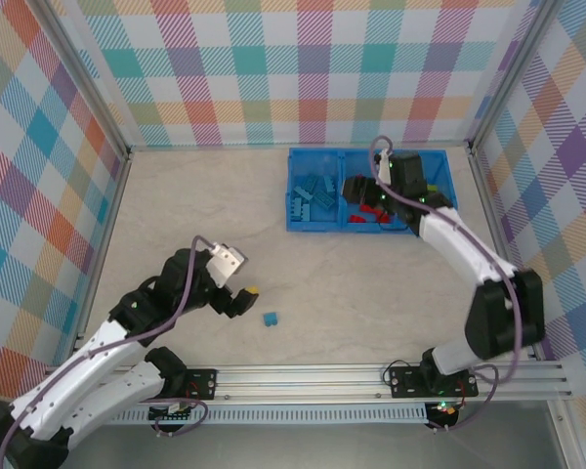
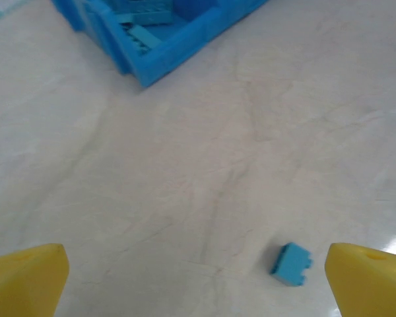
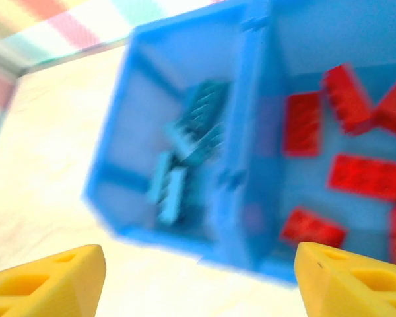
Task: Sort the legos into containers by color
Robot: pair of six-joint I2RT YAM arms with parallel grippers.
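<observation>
My left gripper will move down next toward the metal bar and onto the small light blue lego [image 1: 271, 319] [image 2: 291, 264], because the lego is below the open fingers and closer to that bar.
A small light blue lego [image 1: 271, 319] lies alone on the table, a little right of my left gripper [image 1: 244, 298]. In the left wrist view this brick [image 2: 292, 264] sits just inside the right yellow fingertip [image 2: 373, 281]; the left gripper [image 2: 198, 284] is open and holds nothing. The bright blue containers [image 1: 298, 220] stand at the back right. Blue legos [image 1: 315, 195] fill the left compartment and red legos [image 1: 373, 213] the middle one. My right gripper [image 1: 356, 191] hovers over the bin. In the blurred right wrist view it [image 3: 198, 284] is open and empty above the blue legos [image 3: 185, 152] and red legos [image 3: 356, 172].
The right arm [image 1: 459, 244] reaches over the bin's right compartment and hides it. Checkered walls [image 1: 293, 68] close the table in at the back and sides. A metal rail [image 1: 371, 376] runs along the near edge.
</observation>
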